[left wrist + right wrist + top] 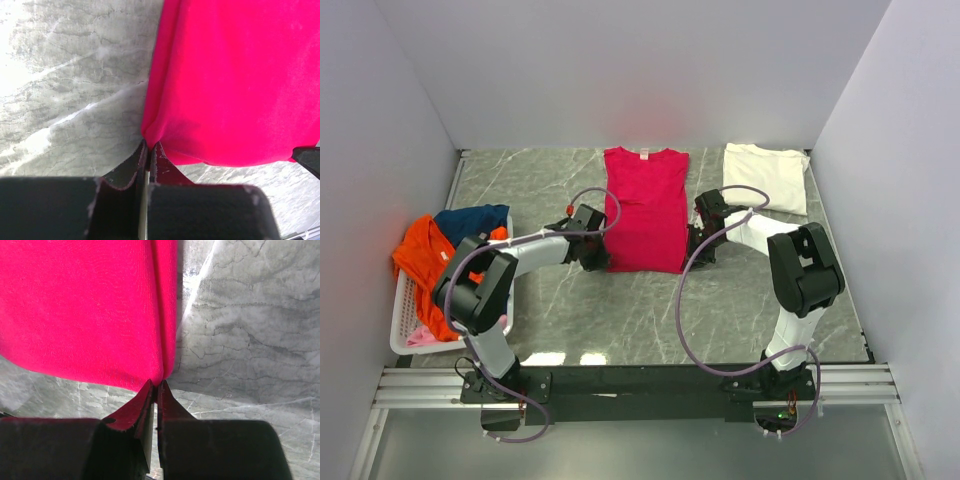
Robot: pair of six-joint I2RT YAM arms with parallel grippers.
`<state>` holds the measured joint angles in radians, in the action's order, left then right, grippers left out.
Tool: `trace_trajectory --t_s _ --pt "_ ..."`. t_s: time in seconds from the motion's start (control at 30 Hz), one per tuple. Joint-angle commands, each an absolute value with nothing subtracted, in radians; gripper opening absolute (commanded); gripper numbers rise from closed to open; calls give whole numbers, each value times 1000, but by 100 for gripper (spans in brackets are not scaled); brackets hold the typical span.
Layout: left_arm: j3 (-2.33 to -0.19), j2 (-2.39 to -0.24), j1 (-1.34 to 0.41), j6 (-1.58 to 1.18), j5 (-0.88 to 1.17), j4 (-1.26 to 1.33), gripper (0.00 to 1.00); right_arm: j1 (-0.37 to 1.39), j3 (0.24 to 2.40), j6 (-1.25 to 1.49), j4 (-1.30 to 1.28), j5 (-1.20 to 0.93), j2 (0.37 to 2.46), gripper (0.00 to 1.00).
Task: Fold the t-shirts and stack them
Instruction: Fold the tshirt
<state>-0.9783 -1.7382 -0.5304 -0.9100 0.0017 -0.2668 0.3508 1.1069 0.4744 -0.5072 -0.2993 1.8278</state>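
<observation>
I will lift the crimson-pink t-shirt's near corner with my right gripper next, carry it outward onto the t-shirt's far end [670, 164] and let go, halving the long t-shirt.
A crimson-pink t-shirt [646, 205] lies on the marble table as a long strip with its sides folded in and its white neck label at the far end. My left gripper [597, 255] is shut on its near left corner [150, 136]. My right gripper [695, 250] is shut on its near right corner [159, 375]. A folded cream-white t-shirt [766, 176] lies at the far right. Orange [420, 262], navy [470, 220] and pale pink [420, 337] t-shirts are piled in the basket at the left.
A white slatted plastic basket [405, 335] sits at the left edge of the table. Grey walls close in the table on the left, back and right. The arm bases stand on a black rail [640, 382] at the near edge.
</observation>
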Motion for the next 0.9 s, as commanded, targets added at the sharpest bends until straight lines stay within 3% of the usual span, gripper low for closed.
trace_trajectory --t_s 0.0,0.5,0.87 --pt "-939 -1720 -546 -874 -8 -316 0 359 1082 462 -548 -272 1789 0" --pt "-799 -1416 -569 -827 115 -391 0 394 942 454 -656 -236 1514 0" --pt "-741 -1094 -589 -880 175 -593 1 526 851 583 -831 -147 1157 0"
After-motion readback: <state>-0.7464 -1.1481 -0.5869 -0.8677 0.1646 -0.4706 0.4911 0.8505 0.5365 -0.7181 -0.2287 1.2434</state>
